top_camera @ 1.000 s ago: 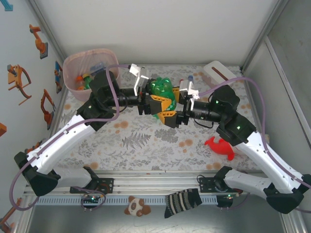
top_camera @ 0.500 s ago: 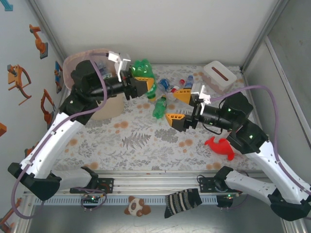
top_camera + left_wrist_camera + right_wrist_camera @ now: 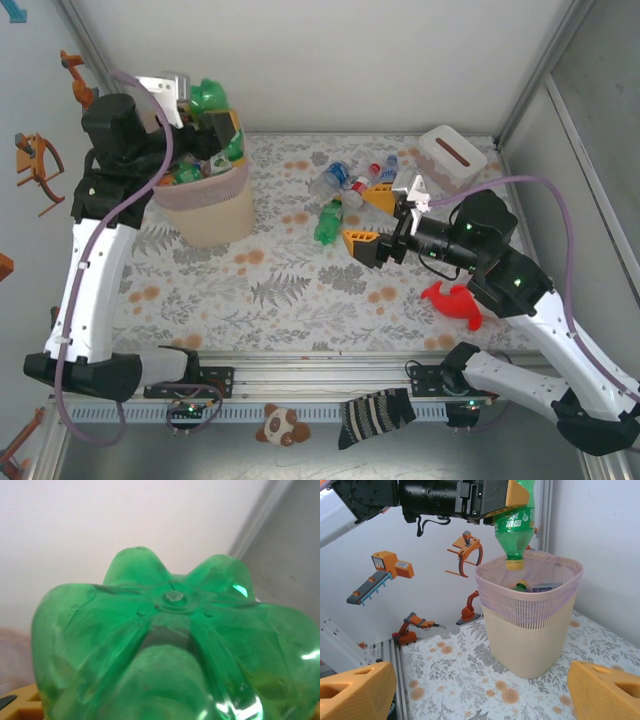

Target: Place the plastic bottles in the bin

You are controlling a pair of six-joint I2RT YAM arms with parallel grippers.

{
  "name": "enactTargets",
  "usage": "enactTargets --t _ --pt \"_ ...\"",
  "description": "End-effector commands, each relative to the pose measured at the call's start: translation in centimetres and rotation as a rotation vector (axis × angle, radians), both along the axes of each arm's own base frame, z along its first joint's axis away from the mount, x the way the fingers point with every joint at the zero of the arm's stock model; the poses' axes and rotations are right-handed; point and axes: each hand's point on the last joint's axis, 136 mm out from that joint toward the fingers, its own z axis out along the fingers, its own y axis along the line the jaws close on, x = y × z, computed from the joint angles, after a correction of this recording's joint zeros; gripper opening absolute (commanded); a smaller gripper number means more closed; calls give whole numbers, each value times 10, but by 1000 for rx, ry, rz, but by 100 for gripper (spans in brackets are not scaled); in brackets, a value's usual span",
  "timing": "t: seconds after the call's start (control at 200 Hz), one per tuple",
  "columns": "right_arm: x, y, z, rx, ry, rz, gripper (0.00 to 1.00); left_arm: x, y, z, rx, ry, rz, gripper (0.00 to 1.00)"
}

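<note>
The left gripper needs to tip downward next and lower into the bin's opening (image 3: 207,172) to release the green bottle, because most of the green bottle still hangs above the bin's rim.
My left gripper (image 3: 207,118) is raised over the bin (image 3: 215,215) at the far left and is shut on a green plastic bottle (image 3: 209,97). In the right wrist view that bottle (image 3: 516,522) hangs cap down just above the bin's pink-lined rim (image 3: 492,587). Its ribbed base (image 3: 170,630) fills the left wrist view. Other bottles lie inside the bin (image 3: 532,586). My right gripper (image 3: 366,218) stands open and holds nothing at mid-table. Just left of it lie a small green bottle (image 3: 328,224) and a cluster of clear bottles (image 3: 345,180).
A white tissue box (image 3: 452,152) sits at the far right. A red toy figure (image 3: 452,302) lies by my right forearm. Orange robot stickers (image 3: 385,575) cover the left wall. The floral mat (image 3: 470,680) in front of the bin is bare.
The right gripper let go of the green bottle and opened. The left arm swung it left from mid-table to above the bin, now cap down.
</note>
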Motion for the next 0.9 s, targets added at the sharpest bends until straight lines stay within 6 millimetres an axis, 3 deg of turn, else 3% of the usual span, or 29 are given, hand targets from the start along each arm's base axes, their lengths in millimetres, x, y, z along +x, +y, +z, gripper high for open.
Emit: enactTargets --t 0.0,0.18,0.426,0.681,0.891 --pt "-1 -2 7 10 -17 -10 87 20 28 -13 -20 103 101 47" --pt "-2 -2 9 19 -10 -10 87 55 49 -41 -45 244 124 47" --pt "-2 -3 10 22 -8 -14 87 90 59 -104 -16 457 127 47" --pt "-1 -2 11 22 -11 -13 87 96 55 -175 3 672 99 47" --pt "0 0 8 15 -2 -8 87 86 52 -231 91 852 86 51"
